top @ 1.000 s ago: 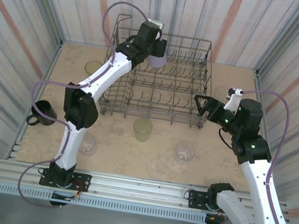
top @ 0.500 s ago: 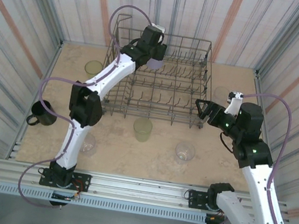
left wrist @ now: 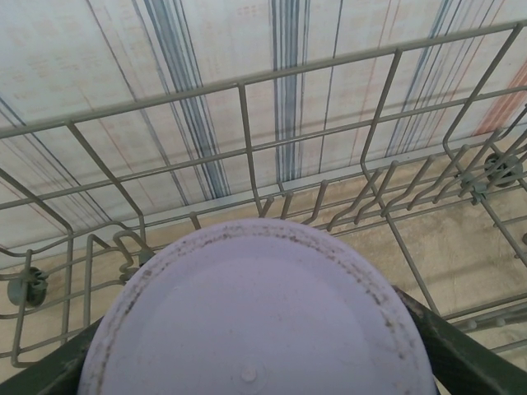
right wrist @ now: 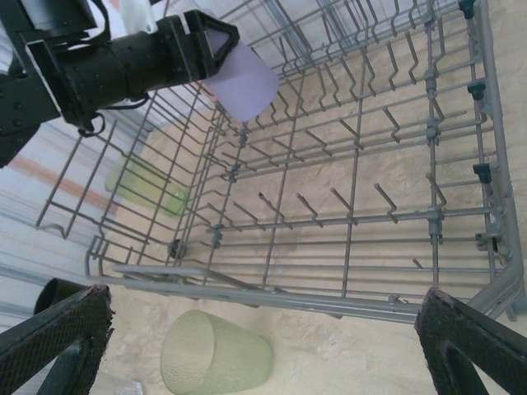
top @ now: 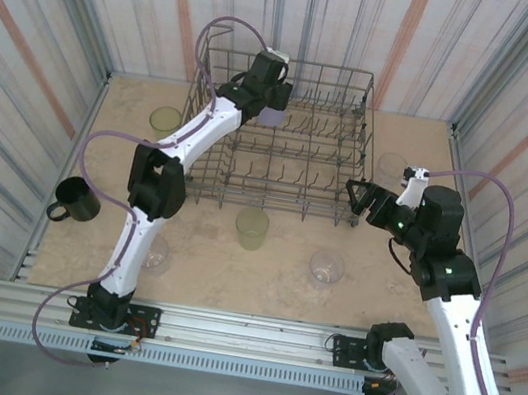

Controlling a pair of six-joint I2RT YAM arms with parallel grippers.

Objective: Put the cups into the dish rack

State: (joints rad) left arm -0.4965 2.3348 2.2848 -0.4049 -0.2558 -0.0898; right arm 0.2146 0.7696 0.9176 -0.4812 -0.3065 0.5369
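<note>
I still hold the lavender cup (top: 273, 115) above the rack's wire bottom in my left gripper, so next I need to lower it onto those wires and let go.
My left gripper (top: 272, 101) is shut on the lavender cup (top: 273, 115) over the back left part of the dish rack (top: 274, 200). The cup's round base (left wrist: 255, 321) sits between the dark fingers (left wrist: 449, 362), with rack wires (left wrist: 247, 123) behind it. My right gripper (top: 356, 195) stands open at the rack's front right corner, nothing between its fingers (right wrist: 473, 341). A yellow-green cup (top: 251, 227) (right wrist: 216, 355) stands just in front of the rack's front rail (right wrist: 329, 296). Another yellow-green cup (top: 164, 120) (right wrist: 148, 188) is left of the rack.
Clear cups stand at front centre-right (top: 327, 267), near the left arm's lower link (top: 155, 252) and right of the rack (top: 391, 164). A dark mug (top: 74, 199) (right wrist: 58, 292) sits at the table's left edge. Striped walls enclose the table.
The left arm has shifted slightly, keeping the lavender cup over the rack's back left. The right arm has drifted a little to the right, still open.
</note>
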